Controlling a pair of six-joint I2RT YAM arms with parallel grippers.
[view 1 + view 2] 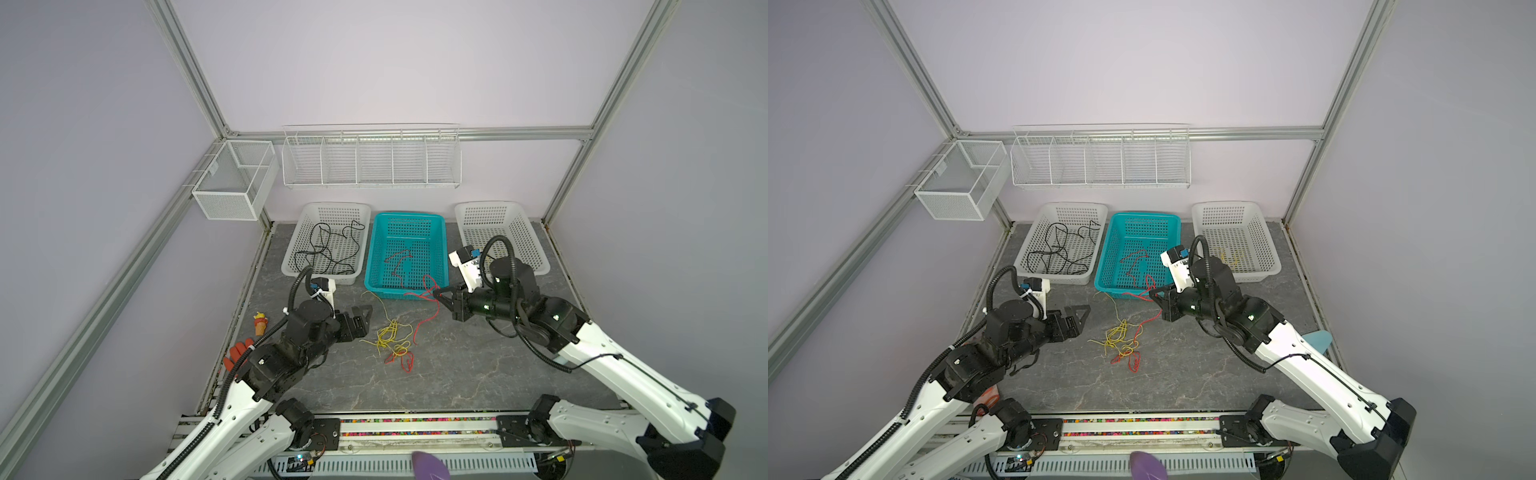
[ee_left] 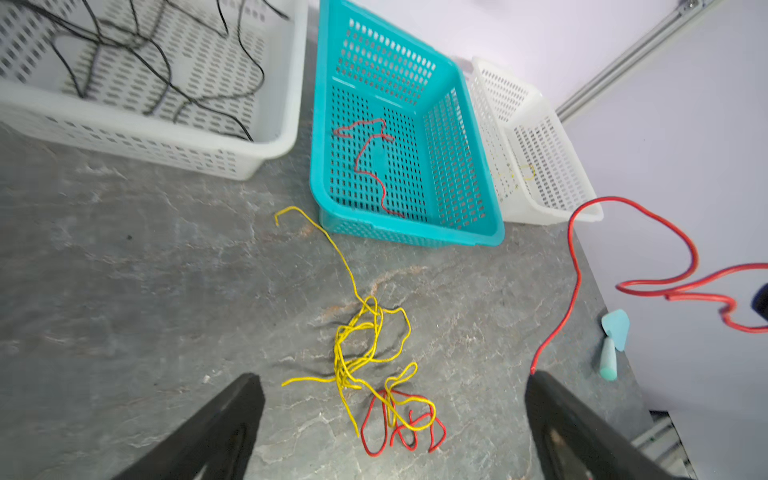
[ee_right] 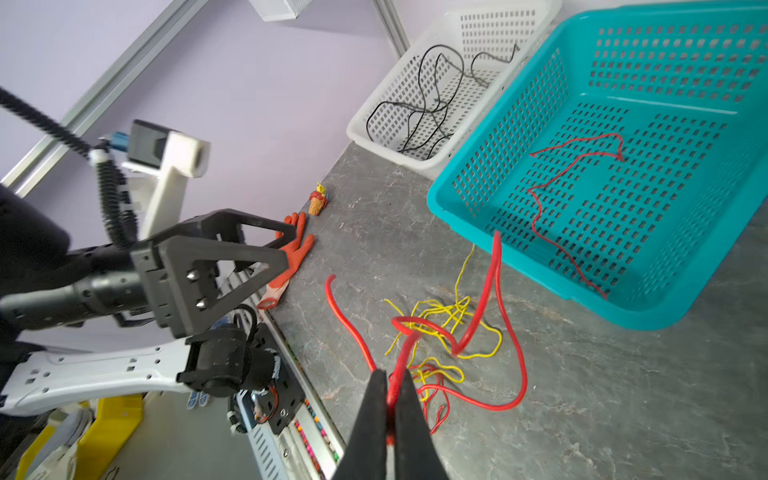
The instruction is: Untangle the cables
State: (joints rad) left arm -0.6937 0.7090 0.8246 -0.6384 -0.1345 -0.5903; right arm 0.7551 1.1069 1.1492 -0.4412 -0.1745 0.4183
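Note:
My right gripper should move outward over the bottom of the teal basket and let go of the loose red cable there, because another red cable is in that basket.
A tangle of yellow and red cables (image 1: 392, 343) (image 1: 1121, 340) lies mid-table. My right gripper (image 1: 436, 294) (image 3: 390, 376) is shut on a loose red cable (image 3: 482, 291) and holds it above the table, by the front edge of the teal basket (image 1: 376, 291). That cable's free end hangs down beside the tangle (image 2: 374, 365). My left gripper (image 1: 368, 318) (image 2: 392, 375) stands open and empty, just left of the tangle. Black cables (image 1: 332, 249) lie in the left white basket. Another red cable (image 1: 399, 262) is in the teal one, and a yellow cable (image 1: 1229, 255) in the right white basket.
An orange glove (image 1: 237, 353) and an ice-cream toy (image 1: 261, 322) lie at the table's left edge. A teal scraper (image 2: 615, 336) lies at its right edge. Wire racks (image 1: 370, 158) hang on the back wall above the three baskets.

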